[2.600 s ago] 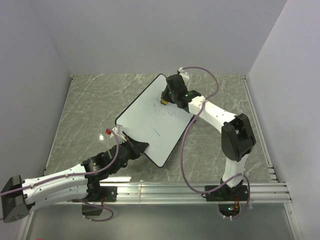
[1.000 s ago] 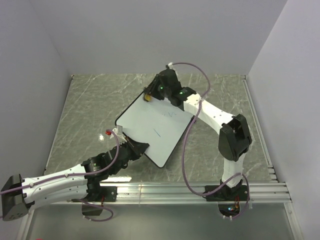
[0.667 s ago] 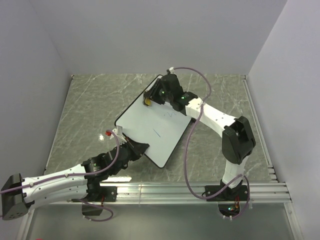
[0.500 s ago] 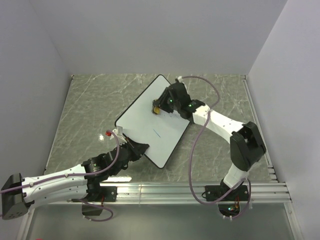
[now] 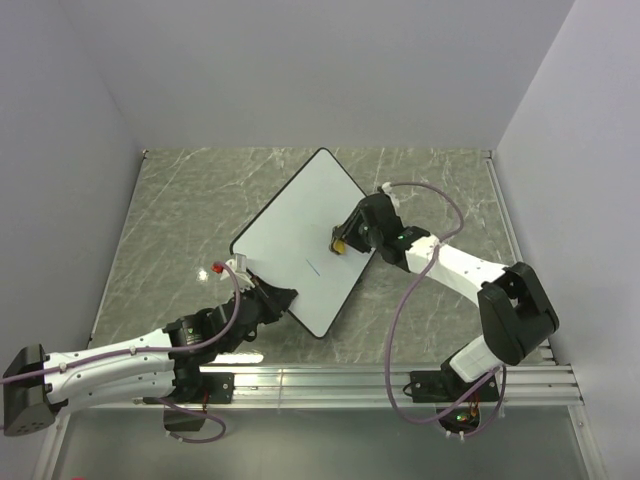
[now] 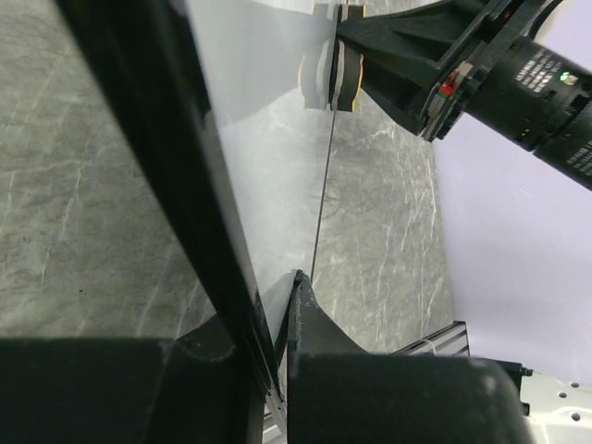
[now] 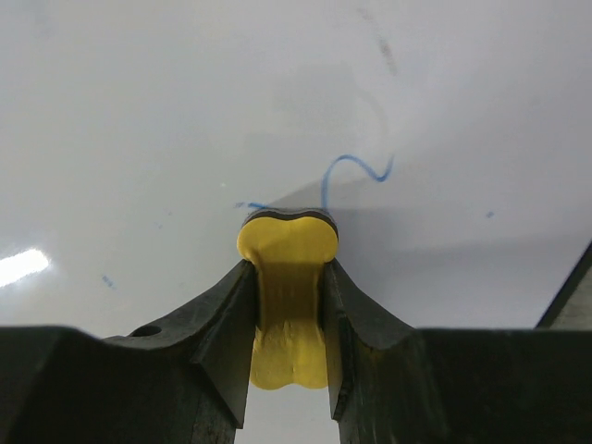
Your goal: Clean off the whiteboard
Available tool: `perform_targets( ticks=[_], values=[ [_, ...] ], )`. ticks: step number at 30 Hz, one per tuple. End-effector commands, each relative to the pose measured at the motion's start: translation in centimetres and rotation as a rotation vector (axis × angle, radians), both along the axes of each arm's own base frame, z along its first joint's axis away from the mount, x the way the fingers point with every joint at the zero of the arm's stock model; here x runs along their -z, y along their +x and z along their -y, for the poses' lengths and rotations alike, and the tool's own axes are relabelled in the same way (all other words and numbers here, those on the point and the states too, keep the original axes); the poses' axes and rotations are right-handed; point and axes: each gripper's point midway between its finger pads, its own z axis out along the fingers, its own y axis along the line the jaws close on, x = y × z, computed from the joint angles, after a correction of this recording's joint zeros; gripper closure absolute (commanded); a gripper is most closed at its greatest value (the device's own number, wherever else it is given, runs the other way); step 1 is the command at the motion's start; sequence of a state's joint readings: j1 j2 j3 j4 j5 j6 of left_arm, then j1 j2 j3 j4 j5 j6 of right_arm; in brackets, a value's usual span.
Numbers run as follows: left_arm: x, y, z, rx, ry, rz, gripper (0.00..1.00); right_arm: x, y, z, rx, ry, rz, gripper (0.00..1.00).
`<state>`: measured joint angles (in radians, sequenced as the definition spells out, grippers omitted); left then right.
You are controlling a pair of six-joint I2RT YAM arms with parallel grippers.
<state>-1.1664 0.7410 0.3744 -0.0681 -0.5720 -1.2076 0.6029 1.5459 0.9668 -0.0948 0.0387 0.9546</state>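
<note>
Ink still shows beside the blue squiggle (image 7: 356, 171). Next I need to rub the eraser (image 7: 288, 305) in my right gripper back and forth across the board and let go of it there.
The whiteboard (image 5: 300, 235) lies tilted on the marble table, white with a thin black rim. A short blue stroke (image 5: 311, 269) remains near its middle; the right wrist view shows a blue squiggle (image 7: 356, 171) just beyond the eraser. My right gripper (image 5: 342, 243) is shut on the yellow bone-shaped eraser (image 7: 288, 305) and presses it on the board's right part. My left gripper (image 5: 277, 297) is shut on the board's near-left edge (image 6: 222, 277), which runs between its fingers. The eraser also shows in the left wrist view (image 6: 335, 69).
Grey walls enclose the marble table (image 5: 180, 210) on three sides. An aluminium rail (image 5: 380, 380) runs along the near edge, carrying both arm bases. A purple cable (image 5: 400, 300) loops from the right arm over the table.
My right gripper has swept the eraser from the board's far edge down and right across its face. Most of the blue marks in the upper right area are gone. The left arm has not moved.
</note>
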Motion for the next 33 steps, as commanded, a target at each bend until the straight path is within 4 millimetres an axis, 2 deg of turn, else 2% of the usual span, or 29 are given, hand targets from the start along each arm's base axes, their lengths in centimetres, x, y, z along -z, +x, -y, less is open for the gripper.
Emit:
perform_targets(
  ticks=[1, 5, 7, 10, 14, 16, 17, 19, 20, 22, 23, 25, 26, 30, 33],
  values=[
    [10.3, -9.7, -3.0, 0.425, 0.418, -0.290, 1.00, 8.5, -4.4, 3.7, 0.011, -0.144, -0.277, 1.00],
    [10.2, -9.9, -3.0, 0.426, 0.418, -0.289, 1.00, 8.8, -2.4, 6.8, 0.111, -0.173, -0.293, 1.00],
    [10.2, -10.0, -2.9, 0.430, 0.420, -0.287, 1.00, 9.0, -1.7, 7.6, 0.127, -0.170, -0.303, 1.00],
    [10.3, -10.1, -3.1, 0.429, 0.425, -0.289, 1.00, 8.9, -1.2, 7.3, 0.113, -0.168, -0.295, 1.00],
    [10.2, -10.1, -3.1, 0.423, 0.417, -0.285, 1.00, 7.6, -0.9, 5.4, 0.083, -0.140, -0.270, 1.00],
    [10.1, -10.1, -3.1, 0.422, 0.415, -0.282, 1.00, 6.0, -0.2, 3.9, 0.064, -0.118, -0.236, 1.00],
    [10.1, -10.1, -3.1, 0.421, 0.414, -0.283, 1.00, 4.7, -0.1, 2.4, 0.037, -0.107, -0.214, 1.00],
    [10.1, -10.1, -3.1, 0.422, 0.415, -0.281, 1.00, 3.4, 0.2, 0.7, 0.015, -0.090, -0.195, 1.00],
    [10.0, -10.0, -3.1, 0.419, 0.414, -0.280, 1.00, 1.8, 0.5, -1.0, -0.011, -0.070, -0.165, 1.00],
    [10.0, -10.0, -3.1, 0.420, 0.412, -0.280, 1.00, 0.4, 0.3, -3.3, -0.056, -0.033, -0.154, 1.00],
    [10.0, -10.0, -3.1, 0.419, 0.413, -0.279, 1.00, -1.3, 0.8, -4.5, -0.069, -0.011, -0.129, 1.00],
    [10.0, -10.0, -3.1, 0.419, 0.413, -0.279, 1.00, -1.9, 0.4, -6.5, -0.104, 0.000, -0.128, 1.00],
    [10.0, -10.0, -3.1, 0.419, 0.413, -0.278, 1.00, -2.8, 0.5, -7.4, -0.109, 0.020, -0.117, 1.00],
    [10.0, -10.0, -3.1, 0.420, 0.415, -0.276, 1.00, -2.2, 0.1, -8.1, -0.119, 0.040, -0.144, 1.00],
    [9.9, -10.1, -3.1, 0.421, 0.414, -0.273, 1.00, -1.0, -0.1, -6.3, -0.100, 0.002, -0.156, 1.00]
  ],
)
